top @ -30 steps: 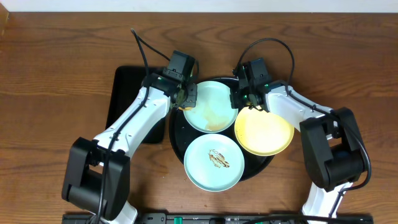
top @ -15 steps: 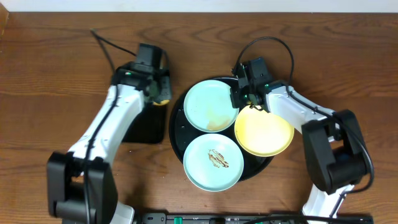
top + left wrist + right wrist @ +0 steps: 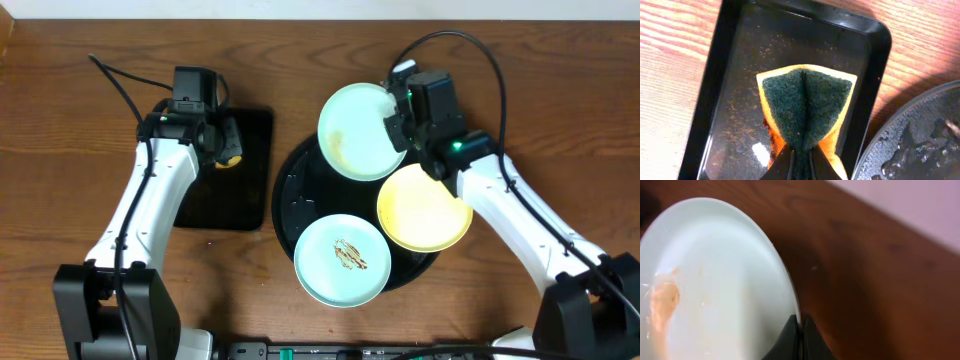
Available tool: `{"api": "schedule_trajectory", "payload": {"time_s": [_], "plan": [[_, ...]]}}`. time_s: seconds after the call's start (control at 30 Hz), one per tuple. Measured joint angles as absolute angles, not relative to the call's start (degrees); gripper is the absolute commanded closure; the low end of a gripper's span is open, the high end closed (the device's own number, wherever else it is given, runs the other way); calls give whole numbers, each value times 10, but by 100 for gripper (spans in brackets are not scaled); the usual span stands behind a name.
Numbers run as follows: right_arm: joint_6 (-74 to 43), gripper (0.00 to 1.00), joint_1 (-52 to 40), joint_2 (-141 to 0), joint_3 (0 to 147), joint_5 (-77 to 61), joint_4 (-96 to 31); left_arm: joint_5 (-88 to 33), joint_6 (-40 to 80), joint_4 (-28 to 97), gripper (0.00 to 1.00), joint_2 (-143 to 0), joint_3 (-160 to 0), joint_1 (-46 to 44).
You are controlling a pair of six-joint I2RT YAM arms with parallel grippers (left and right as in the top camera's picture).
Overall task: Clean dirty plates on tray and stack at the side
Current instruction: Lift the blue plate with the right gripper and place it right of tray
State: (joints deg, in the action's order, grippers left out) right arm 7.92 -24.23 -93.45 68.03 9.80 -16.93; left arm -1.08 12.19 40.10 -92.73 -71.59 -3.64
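Note:
I will next carry the pale blue plate to the right in the overhead view with my right gripper, then lower and release it, since bare tabletop lies there, below the gripper.
My right gripper (image 3: 396,128) is shut on the rim of a pale blue plate (image 3: 357,132) and holds it raised and tilted over the far edge of the round black tray (image 3: 290,200). This plate shows a faint orange smear in the right wrist view (image 3: 715,285). A second pale blue plate (image 3: 343,260) with a brown sauce smear and a pale yellow plate (image 3: 425,207) lie on the tray. My left gripper (image 3: 226,148) is shut on an orange sponge with a green scouring face (image 3: 805,107), over the rectangular black tray (image 3: 225,200).
The rectangular tray (image 3: 730,75) is wet and speckled with crumbs. The round tray's wet rim shows at the lower right of the left wrist view (image 3: 920,140). Brown wooden table (image 3: 80,120) lies all around. Cables run from both arms toward the far edge.
My right gripper lifted the far blue plate off the tray and tilted it up. My left gripper moved left with the sponge, from the plate to above the rectangular tray.

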Motion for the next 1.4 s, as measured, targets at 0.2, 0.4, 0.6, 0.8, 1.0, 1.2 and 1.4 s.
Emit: {"api": "schedule_trajectory", "payload": {"time_s": [0.2, 0.4, 0.6, 0.8, 1.0, 1.2, 1.4], "plan": [[170, 99, -311, -933, 681, 247, -147, -11, 122, 401, 92, -927, -716, -35], [220, 99, -368, -933, 681, 347, -120, -11, 122, 401, 92, -927, -716, -35], [235, 99, -378, -933, 681, 394, -116, -11, 122, 401, 92, -927, -716, -35], [226, 99, -378, -933, 681, 414, -114, -11, 122, 401, 92, -927, -716, -35], [205, 99, -366, -933, 681, 421, -113, -11, 122, 401, 92, -927, -716, -35], [150, 99, -348, -933, 681, 438, -119, -11, 122, 401, 92, -927, -716, -35], [23, 99, -271, -930, 681, 421, -182, -11, 122, 401, 92, -927, -716, -35]]}}
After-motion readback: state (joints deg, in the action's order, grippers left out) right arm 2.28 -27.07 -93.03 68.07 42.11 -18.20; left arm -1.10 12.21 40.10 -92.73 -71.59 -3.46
